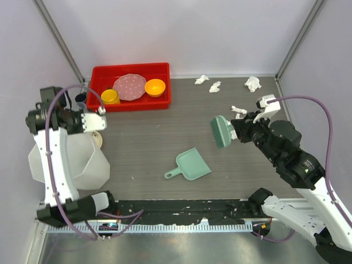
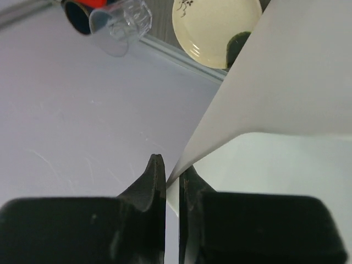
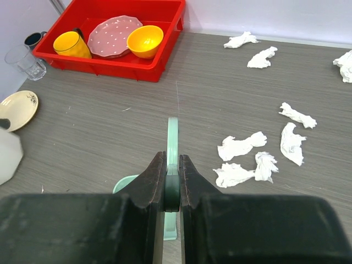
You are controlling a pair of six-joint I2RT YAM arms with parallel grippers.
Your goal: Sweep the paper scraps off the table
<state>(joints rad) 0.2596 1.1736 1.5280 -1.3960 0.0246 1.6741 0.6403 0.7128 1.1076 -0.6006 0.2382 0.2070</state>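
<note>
The robot's left gripper will next swing the bin (image 1: 82, 159) it holds to the right in the top view, to the bare table near the red tray, and let go of it.
Several crumpled white paper scraps lie on the dark wood-grain table (image 1: 148, 137): some at the far right (image 1: 202, 79) (image 1: 252, 83), one next to the right wrist (image 1: 238, 109). In the right wrist view a cluster of scraps (image 3: 241, 147) lies just right of the fingers, with more further off (image 3: 262, 57). My right gripper (image 1: 235, 131) (image 3: 172, 159) is shut on the handle of a green brush (image 1: 221, 132) (image 3: 172, 132), held over the table. My left gripper (image 1: 96, 124) (image 2: 171, 171) is shut on the rim of the white faceted bin (image 1: 82, 159) (image 2: 275, 82) at the table's left edge.
A green dustpan (image 1: 190, 165) lies mid-table near the front. A red tray (image 1: 159, 102) at the back left holds a pink plate, an orange bowl and a yellow cup. A cream plate (image 2: 214, 27), a clear glass (image 2: 121, 22) and a dark cup stand beside the bin.
</note>
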